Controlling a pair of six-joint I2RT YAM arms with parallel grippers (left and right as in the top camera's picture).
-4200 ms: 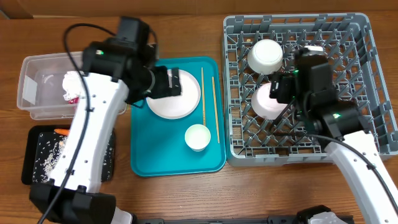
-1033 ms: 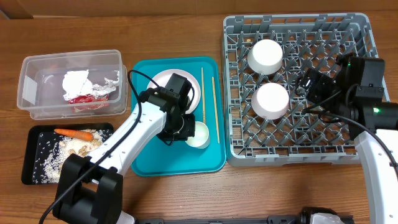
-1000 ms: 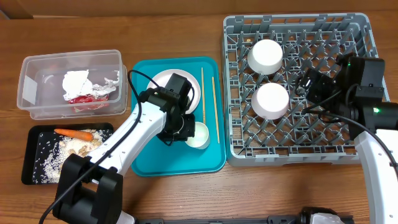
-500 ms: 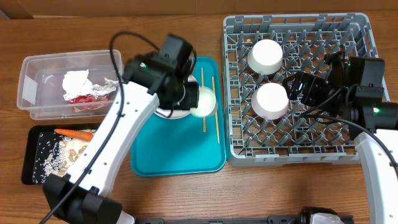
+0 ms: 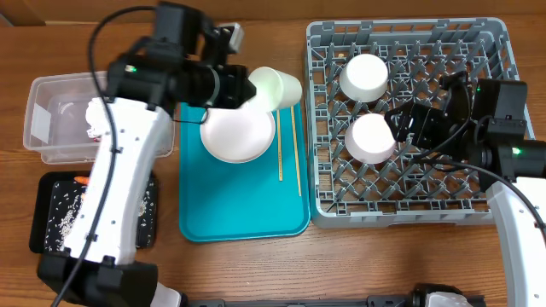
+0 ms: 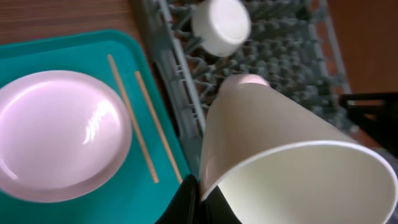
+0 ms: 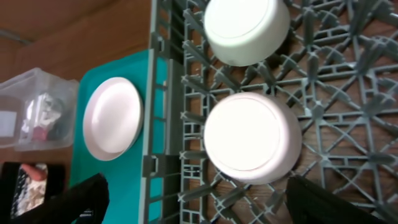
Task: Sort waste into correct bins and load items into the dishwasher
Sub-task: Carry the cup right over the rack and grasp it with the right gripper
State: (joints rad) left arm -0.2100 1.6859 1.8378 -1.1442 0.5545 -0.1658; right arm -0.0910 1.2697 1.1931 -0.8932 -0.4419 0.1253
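Note:
The robot needs to tilt its right gripper up from the rack and move it onto the small white cup's free bottom end (image 5: 293,89), since the left gripper holds the cup's rim.
My left gripper (image 5: 254,88) is shut on the rim of the small white cup (image 5: 278,87), holding it tilted on its side above the teal tray's back edge. In the left wrist view the cup (image 6: 280,146) fills the right half, its rim pinched by my left gripper (image 6: 198,200). The pink plate (image 5: 238,134) lies on the tray below. Two whitish bowls (image 5: 365,76) (image 5: 373,139) sit upside down in the grey dishwasher rack (image 5: 444,183). My right gripper (image 5: 416,126) hovers open just right of the nearer bowl (image 7: 252,137).
Two chopsticks (image 5: 287,136) lie on the teal tray (image 5: 243,213) beside the plate. The clear tub (image 5: 51,119) at the left holds a white napkin (image 5: 95,113), partly behind my left arm. The black tray (image 5: 55,213) with rice and a carrot tip (image 5: 83,180) is front left.
My left arm lifted the cup off the teal tray and carried it back and right, towards the rack, tipping it sideways. My right gripper moved left towards the nearer bowl.

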